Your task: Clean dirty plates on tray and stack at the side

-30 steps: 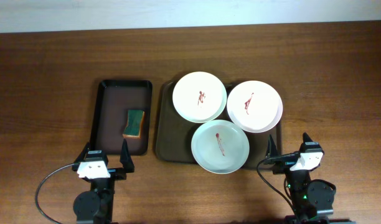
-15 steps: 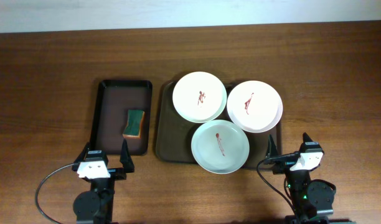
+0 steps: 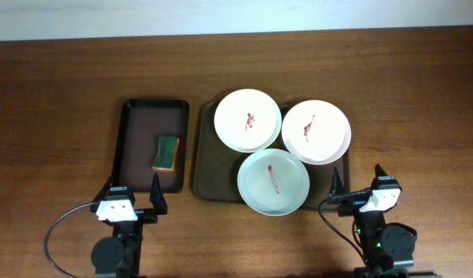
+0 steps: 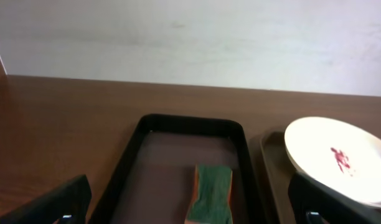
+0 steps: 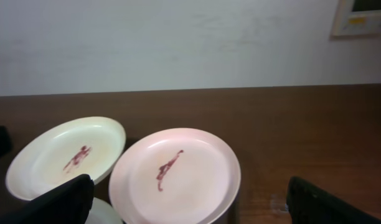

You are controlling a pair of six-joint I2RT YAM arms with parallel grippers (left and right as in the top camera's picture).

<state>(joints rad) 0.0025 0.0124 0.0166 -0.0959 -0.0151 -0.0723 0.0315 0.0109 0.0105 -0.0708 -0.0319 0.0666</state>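
Observation:
The right gripper tilts down next and lowers onto the pale green plate's rim, where bare tray leaves finger [image 3: 306, 188] room.
Three plates sit on the dark brown tray [image 3: 209, 174], each with a red smear: a white one [image 3: 247, 120] at the back left, a pinkish one [image 3: 315, 131] at the back right, a pale green one [image 3: 273, 181] in front. My left gripper [image 3: 133, 192] is open and empty near the table's front edge, in front of the black tray. My right gripper [image 3: 359, 180] is open and empty, in front of the pinkish plate [image 5: 175, 176]. The white plate also shows in the right wrist view [image 5: 66, 155] and the left wrist view [image 4: 337, 158].
A smaller black tray [image 3: 136, 131] stands left of the brown tray and holds a green-and-yellow sponge [image 3: 167, 151], which also shows in the left wrist view [image 4: 210, 193]. Bare wood tabletop [image 3: 422, 123] lies right of the brown tray and at the far left.

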